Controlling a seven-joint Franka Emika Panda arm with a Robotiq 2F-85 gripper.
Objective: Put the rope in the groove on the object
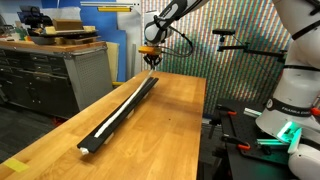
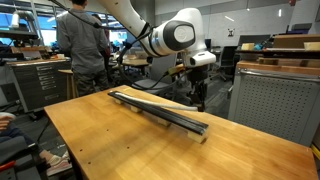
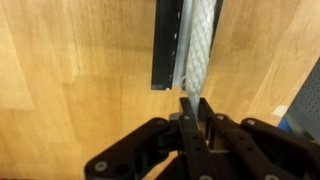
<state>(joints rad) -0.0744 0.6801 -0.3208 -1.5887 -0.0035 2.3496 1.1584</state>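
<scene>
My gripper brings the rope end down onto the bar's far end (image 2: 203, 128) (image 3: 177, 80) next and lets go there, since the rope still slants above the groove.
The long black bar (image 1: 125, 107) lies lengthwise on the wooden table (image 1: 170, 130); it also shows in an exterior view (image 2: 160, 110). The white rope (image 1: 118, 114) lies along the bar's top, over the groove. In the wrist view the bar's end (image 3: 166, 45) and the rope (image 3: 200, 40) run up from the gripper. My gripper (image 3: 190, 100) is shut on the rope's end, just off the bar's far end. In both exterior views the gripper (image 1: 151, 58) (image 2: 196, 72) hangs above that end of the bar.
Grey cabinets (image 1: 45, 70) with boxes stand beside the table. A person (image 2: 82, 40) stands behind the table. A grey cabinet (image 2: 275, 95) is near the bar's end. My own arm's base (image 1: 290, 110) with black fixtures stands past the table's edge.
</scene>
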